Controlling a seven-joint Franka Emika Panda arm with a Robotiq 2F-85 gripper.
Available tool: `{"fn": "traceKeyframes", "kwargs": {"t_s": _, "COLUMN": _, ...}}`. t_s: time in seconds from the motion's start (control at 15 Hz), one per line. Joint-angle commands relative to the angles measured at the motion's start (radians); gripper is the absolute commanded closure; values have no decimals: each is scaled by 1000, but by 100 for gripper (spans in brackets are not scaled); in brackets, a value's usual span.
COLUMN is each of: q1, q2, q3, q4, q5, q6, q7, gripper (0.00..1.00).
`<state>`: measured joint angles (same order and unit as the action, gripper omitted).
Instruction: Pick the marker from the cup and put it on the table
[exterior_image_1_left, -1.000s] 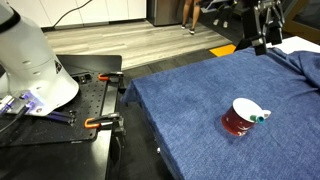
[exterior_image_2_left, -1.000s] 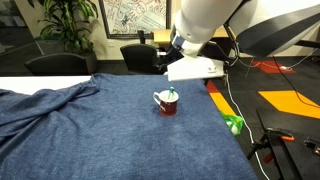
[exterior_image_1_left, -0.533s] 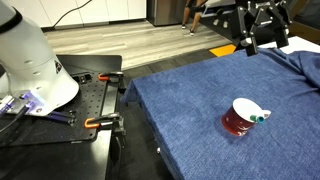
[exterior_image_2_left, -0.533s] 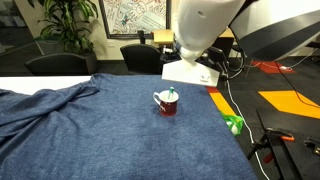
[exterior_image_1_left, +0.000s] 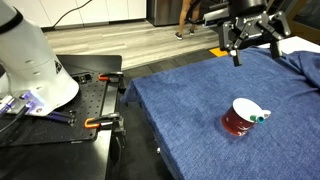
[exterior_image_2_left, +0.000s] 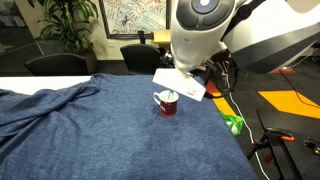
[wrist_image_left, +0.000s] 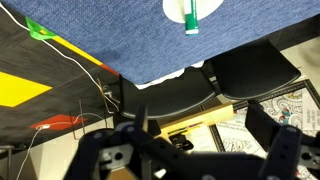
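Observation:
I should move my gripper down toward the dark red cup next and bring its open fingers around the marker's green end (exterior_image_1_left: 259, 118) (wrist_image_left: 191, 25), because that end sticks out over the cup's rim.
The dark red cup (exterior_image_1_left: 238, 120) stands on the blue cloth table (exterior_image_1_left: 180, 110). The marker (exterior_image_1_left: 260, 118) rests in it, green end sticking over the rim. Both also show in an exterior view, the cup (exterior_image_2_left: 167, 105) with the marker (exterior_image_2_left: 171, 96) in it. In the wrist view only the cup's white inside (wrist_image_left: 172, 9) and the green marker (wrist_image_left: 191, 16) show at the top edge. My gripper (exterior_image_1_left: 250, 42) hangs in the air above the table, well apart from the cup. Its fingers are spread open and empty in the wrist view (wrist_image_left: 200, 130).
A black bench with orange clamps (exterior_image_1_left: 95, 100) and the white robot base (exterior_image_1_left: 30, 60) stand beside the table. The cloth is bunched at one side (exterior_image_2_left: 40, 100). A green object (exterior_image_2_left: 233, 124) lies near the table's edge. Office chairs (exterior_image_2_left: 55, 62) stand behind.
The arm has swung and the gripper has moved lower and nearer the cup, tilting toward it. The cup and marker have not moved.

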<state>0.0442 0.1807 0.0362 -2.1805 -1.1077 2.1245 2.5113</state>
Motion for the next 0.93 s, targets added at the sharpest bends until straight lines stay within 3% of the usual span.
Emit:
{"fn": "traceKeyframes", "kwargs": {"t_s": 0.0, "q1": 4, "q2": 67, "q3": -14, "q4": 50, "q5": 1, "q6": -14, "q7": 51, "gripper": 0}}
{"fn": "traceKeyframes", "kwargs": {"t_s": 0.67, "q1": -38, "q2": 205, "q3": -46, "q4": 148, "q5": 74, "q6": 113, "q7": -12, "gripper": 0}}
{"fn": "traceKeyframes", "kwargs": {"t_s": 0.87, "q1": -47, "q2": 233, "q3": -59, "q4": 171, "q5": 106, "q6": 137, "q7": -27, "gripper": 10}}
